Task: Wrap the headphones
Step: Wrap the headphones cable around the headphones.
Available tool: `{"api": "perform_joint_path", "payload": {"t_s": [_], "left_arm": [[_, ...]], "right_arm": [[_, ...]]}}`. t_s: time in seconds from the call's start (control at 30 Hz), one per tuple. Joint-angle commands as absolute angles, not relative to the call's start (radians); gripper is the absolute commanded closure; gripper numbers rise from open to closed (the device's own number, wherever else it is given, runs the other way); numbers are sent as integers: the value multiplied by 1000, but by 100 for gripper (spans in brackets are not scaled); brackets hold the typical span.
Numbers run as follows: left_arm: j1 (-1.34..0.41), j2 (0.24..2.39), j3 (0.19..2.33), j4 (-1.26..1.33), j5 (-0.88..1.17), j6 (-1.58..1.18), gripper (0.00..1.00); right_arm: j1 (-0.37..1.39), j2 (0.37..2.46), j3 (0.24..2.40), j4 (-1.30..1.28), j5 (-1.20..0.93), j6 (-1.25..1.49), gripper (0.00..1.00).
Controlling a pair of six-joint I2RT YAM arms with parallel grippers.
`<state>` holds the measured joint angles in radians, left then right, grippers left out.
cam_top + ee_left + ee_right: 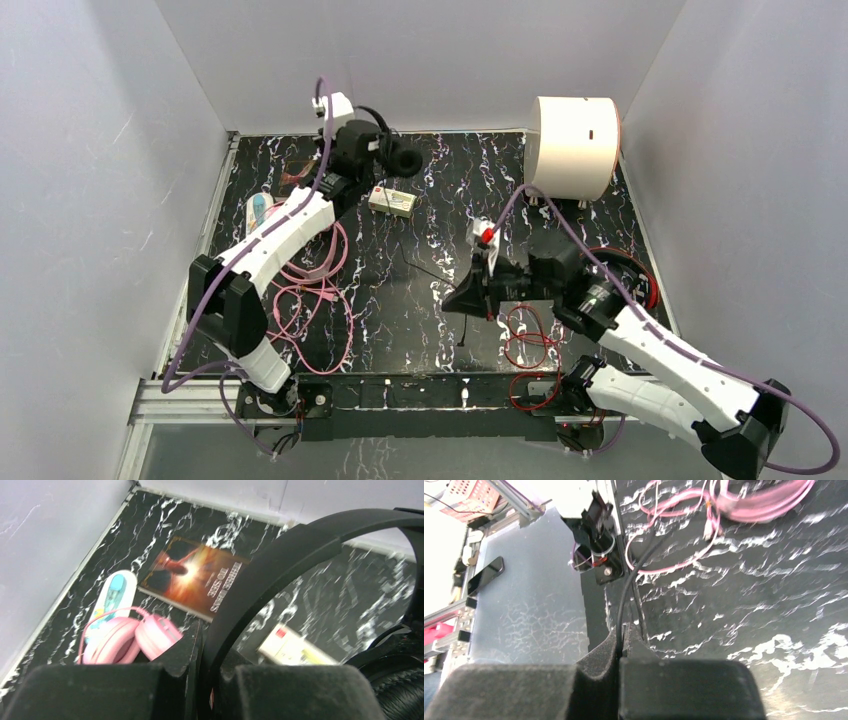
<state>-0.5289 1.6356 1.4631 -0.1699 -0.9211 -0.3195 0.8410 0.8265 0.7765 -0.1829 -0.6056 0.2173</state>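
My right gripper carries the headphones' cable outward, to its left in the top view, and releases it next, since the headphones' black ear cup (pixel 405 159) hangs that way.
My left gripper (pixel 352 158) is at the far back, shut on the headband of the small black headphones (pixel 400 156), which it holds off the table; the band (pixel 280 555) runs between its jaws (pixel 210 647). My right gripper (pixel 468 296) at the table's middle is shut on the thin black cable (pixel 623 595), which runs out past its fingertips (pixel 624 636) and shows faintly in the top view (pixel 430 268). The pink headphones (pixel 130 640) lie at the left, their cable (pixel 310 300) looped beside the left arm. The red headphones (pixel 648 285) lie partly under my right arm, with red cable (pixel 525 340) near the front.
A white cylinder (pixel 572 145) stands at the back right. A small white box (pixel 392 200) lies near the black headphones. A dark card (pixel 195 577) and a white-and-teal item (pixel 112 597) lie at the back left. White walls enclose the table.
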Motion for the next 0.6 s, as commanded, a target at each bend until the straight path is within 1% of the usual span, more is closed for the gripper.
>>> {"api": "perform_joint_path", "payload": {"t_s": [0.0, 0.07, 0.2, 0.27, 0.33, 0.47, 0.57], "left_arm": [[-543, 1511, 1320, -94, -923, -188, 100], [-564, 1477, 1254, -92, -875, -141, 100], [-653, 1383, 1138, -108, -883, -66, 100], [-702, 1316, 1094, -138, -844, -68, 100], [-731, 1242, 1067, -180, -787, -96, 100], [-750, 1134, 1050, -284, -640, -141, 100], [-754, 1054, 1061, -356, -570, -158, 100]], "right_arm": [[845, 823, 1044, -316, -571, 138, 100], [845, 863, 1154, -356, -523, 101, 100], [845, 992, 1369, -466, -279, 23, 100], [845, 1078, 1490, -518, -153, 3, 100], [842, 1151, 1547, -516, -92, -44, 100], [777, 1278, 1607, -457, -84, -90, 100], [662, 1323, 1595, -415, -154, -85, 100]]}}
